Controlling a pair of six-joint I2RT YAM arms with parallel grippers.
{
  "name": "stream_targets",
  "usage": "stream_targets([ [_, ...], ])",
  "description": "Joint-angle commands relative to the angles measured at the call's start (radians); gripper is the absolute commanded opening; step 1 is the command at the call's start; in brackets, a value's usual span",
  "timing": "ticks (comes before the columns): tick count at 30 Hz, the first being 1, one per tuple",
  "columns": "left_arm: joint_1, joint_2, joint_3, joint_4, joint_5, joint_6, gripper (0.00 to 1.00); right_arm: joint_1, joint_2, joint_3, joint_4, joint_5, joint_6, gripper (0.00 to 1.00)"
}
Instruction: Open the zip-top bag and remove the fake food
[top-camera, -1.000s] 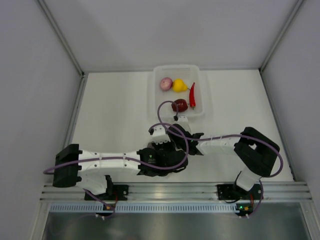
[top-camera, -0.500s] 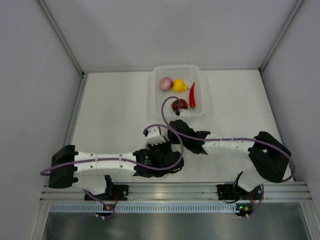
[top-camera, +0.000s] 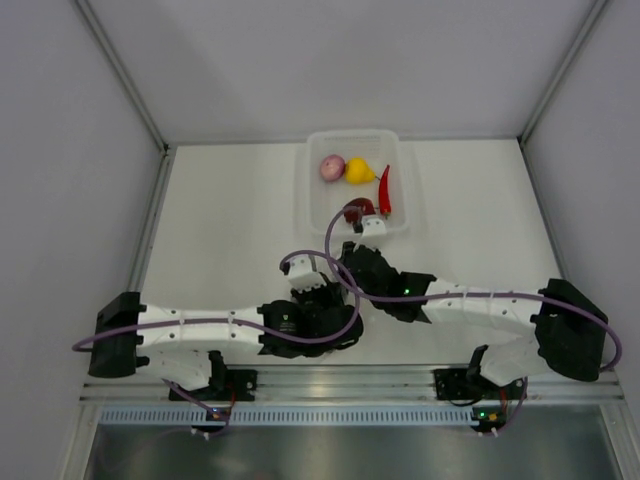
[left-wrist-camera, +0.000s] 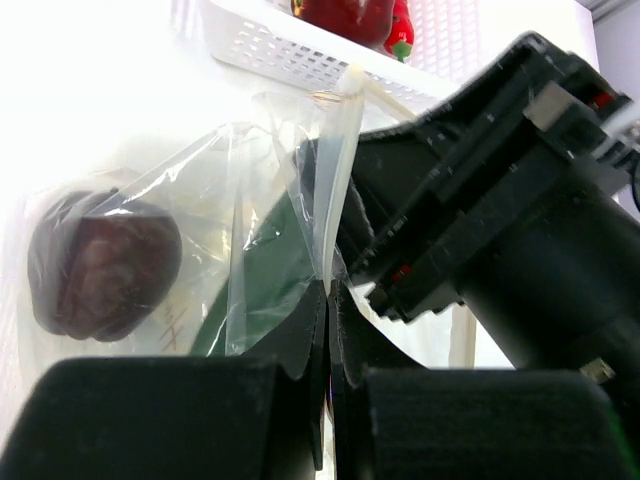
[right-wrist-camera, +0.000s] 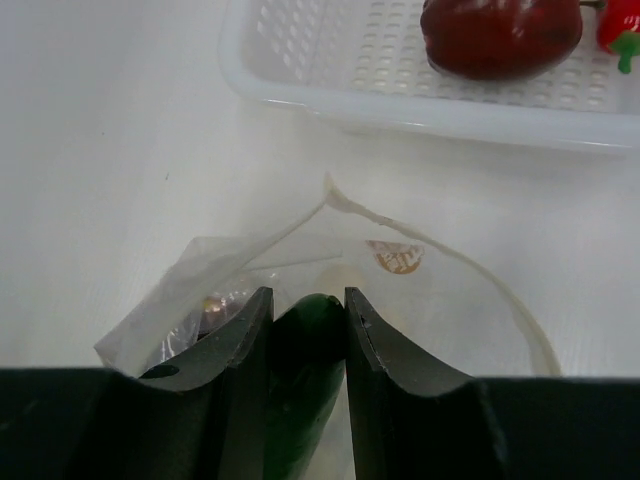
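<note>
My right gripper rises and carries the cucumber (right-wrist-camera: 305, 335) outward next, to release it on the bottom of the basket by the red chili (right-wrist-camera: 590, 62). That spot lies outward of my gripper, which is the reason.
The zip-top bag (left-wrist-camera: 250, 170) lies open on the table just in front of the white basket (right-wrist-camera: 300, 90); in the top view both grippers hide it. My left gripper (left-wrist-camera: 328, 290) is shut on the bag's upper plastic edge. My right gripper (right-wrist-camera: 308, 300) reaches into the bag's mouth (right-wrist-camera: 440, 250) and is shut on the green cucumber (right-wrist-camera: 305, 335). A dark purple piece (left-wrist-camera: 105, 265) lies deeper in the bag. In the top view, my left gripper (top-camera: 318, 292) and right gripper (top-camera: 352, 258) meet near the table's middle.
The basket (top-camera: 400, 150) stands at the back and holds a pinkish onion (top-camera: 332, 167), a yellow pear (top-camera: 358, 170), a red chili (top-camera: 384, 190) and a dark red bell pepper (top-camera: 358, 210). Purple cables loop over both wrists. Grey walls enclose the table.
The right arm has risen, its elbow swinging right, with its gripper still in the bag's mouth. The left arm has shifted left and nearer, still holding the bag's edge.
</note>
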Motion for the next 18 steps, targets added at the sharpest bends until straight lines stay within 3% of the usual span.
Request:
stream_targets([
  [1,0.013,-0.035,-0.008,0.005,-0.045,0.021,0.00,0.043,-0.071,-0.022,0.056,0.059,-0.111,0.00],
  [18,0.014,0.008,0.025,0.005,-0.048,0.024,0.00,0.083,-0.339,-0.206,0.286,0.030,-0.259,0.00],
])
